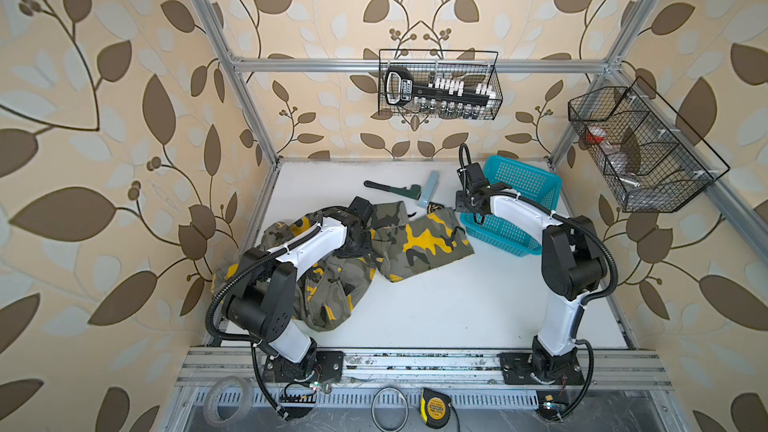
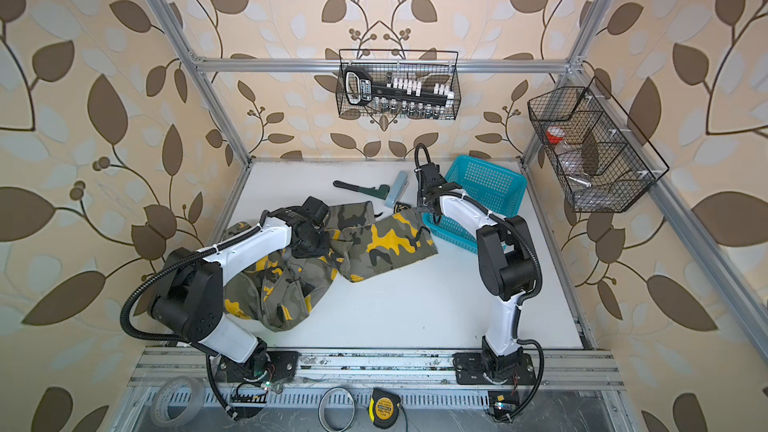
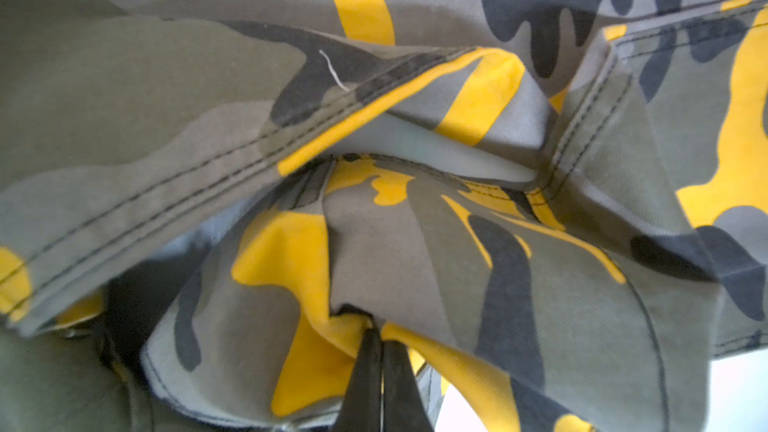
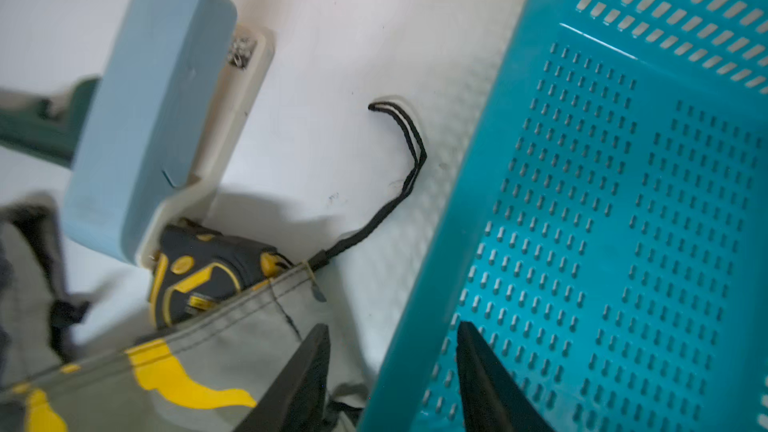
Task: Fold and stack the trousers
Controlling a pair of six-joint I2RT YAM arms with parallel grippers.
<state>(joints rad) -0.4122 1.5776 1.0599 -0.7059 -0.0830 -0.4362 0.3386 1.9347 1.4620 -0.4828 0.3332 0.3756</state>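
I will next move my left gripper sideways toward the basket and let go of the fold over the stretched leg's inner end [image 1: 389,256] [image 3: 680,136], because that leg is between my gripper and the basket.
The camouflage trousers [image 1: 419,238] [image 2: 386,238] lie crumpled across the left and middle of the white table, one leg stretched toward the turquoise basket [image 1: 519,184] [image 2: 486,180]. My left gripper [image 3: 376,326] is shut on a yellow and grey fold of the trousers [image 3: 415,243]; in both top views its wrist hides the fingers. My right gripper [image 4: 392,330] is open and straddles the left rim of the basket [image 4: 602,201]. One of its fingers [image 4: 307,363] is over the trouser hem [image 4: 208,347], the other is inside the basket.
A pipe wrench [image 1: 390,189] and a blue-grey stapler [image 1: 430,189] lie behind the trousers. A black and yellow tape measure [image 4: 199,276] sits half under the hem, its cord [image 4: 399,168] trailing beside the basket. Wire baskets [image 1: 440,85] [image 1: 640,147] hang on the walls.
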